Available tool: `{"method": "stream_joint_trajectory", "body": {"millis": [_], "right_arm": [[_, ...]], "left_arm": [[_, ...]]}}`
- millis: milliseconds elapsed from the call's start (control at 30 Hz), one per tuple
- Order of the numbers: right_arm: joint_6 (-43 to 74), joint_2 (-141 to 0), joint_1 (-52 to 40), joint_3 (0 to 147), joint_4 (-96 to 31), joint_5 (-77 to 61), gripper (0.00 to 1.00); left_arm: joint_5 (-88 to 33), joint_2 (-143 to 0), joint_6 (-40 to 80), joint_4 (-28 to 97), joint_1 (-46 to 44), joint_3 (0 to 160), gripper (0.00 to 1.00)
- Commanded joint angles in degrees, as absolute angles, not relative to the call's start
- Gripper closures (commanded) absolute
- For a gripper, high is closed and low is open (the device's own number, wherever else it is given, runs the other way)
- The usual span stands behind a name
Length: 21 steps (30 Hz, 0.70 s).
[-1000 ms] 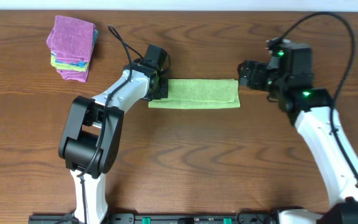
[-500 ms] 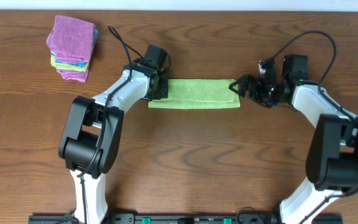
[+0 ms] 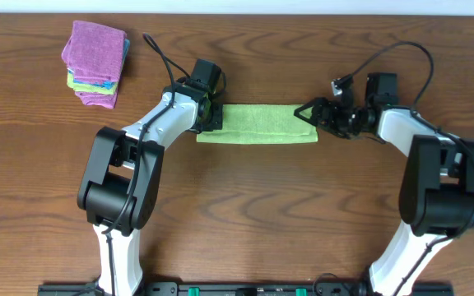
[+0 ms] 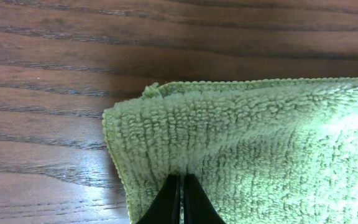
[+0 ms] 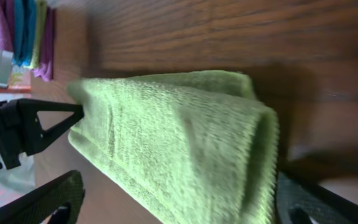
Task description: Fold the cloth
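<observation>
The fingers of the robot's right gripper already stand open on either side of the cloth's folded end (image 3: 310, 132) (image 5: 225, 193), so the gripper should move down onto it and close them.
The green cloth (image 3: 257, 123) lies folded into a long strip across the middle of the wooden table. My left gripper (image 3: 214, 116) is at its left end. In the left wrist view the jaws (image 4: 182, 198) are shut, pinching the cloth (image 4: 260, 143) near its left corner. My right gripper (image 3: 309, 115) is at the cloth's right end. In the right wrist view its fingers (image 5: 179, 200) are open, one on each side of the cloth's folded end (image 5: 185, 137). That view is blurred.
A stack of folded cloths (image 3: 95, 63), pink, green and blue, sits at the far left of the table and shows in the right wrist view (image 5: 23, 31). The left arm's black cable (image 3: 156, 51) loops over the table beside it.
My right arm has dropped low and moved left, bringing its open gripper from beyond the cloth's right end to around that end. The left gripper and the cloth have not moved.
</observation>
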<state>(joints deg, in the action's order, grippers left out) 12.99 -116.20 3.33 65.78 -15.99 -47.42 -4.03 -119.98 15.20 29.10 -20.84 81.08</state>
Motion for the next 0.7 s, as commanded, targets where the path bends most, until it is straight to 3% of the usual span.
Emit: {"method": "stream_joint_trajectory", "body": {"millis": [0,167,333,500,667], "right_arm": [[12.6,-121.1,1.2,63.7,-17.3,-42.8,0.09],[12.6,-121.1,1.2,63.9,-17.2,-42.9,0.47],[13.2,-119.9,1.4,65.6,-20.2,-42.9,0.96],[11.2,-114.9,3.0,73.3,-34.9,-34.5,0.98],[10.0,-108.4,3.0,82.8,-53.6,-8.8,0.99]], "left_arm": [[-2.9,-121.3,15.9,29.3,-20.8,79.9,0.94],[-4.7,-121.1,15.9,29.4,-20.8,80.1,0.94],[-4.7,-117.7,15.3,32.2,-20.8,83.5,0.94],[-3.6,-107.0,14.1,40.0,-20.7,89.5,0.94],[-3.6,-96.1,14.1,45.7,-20.6,90.7,0.94]]}}
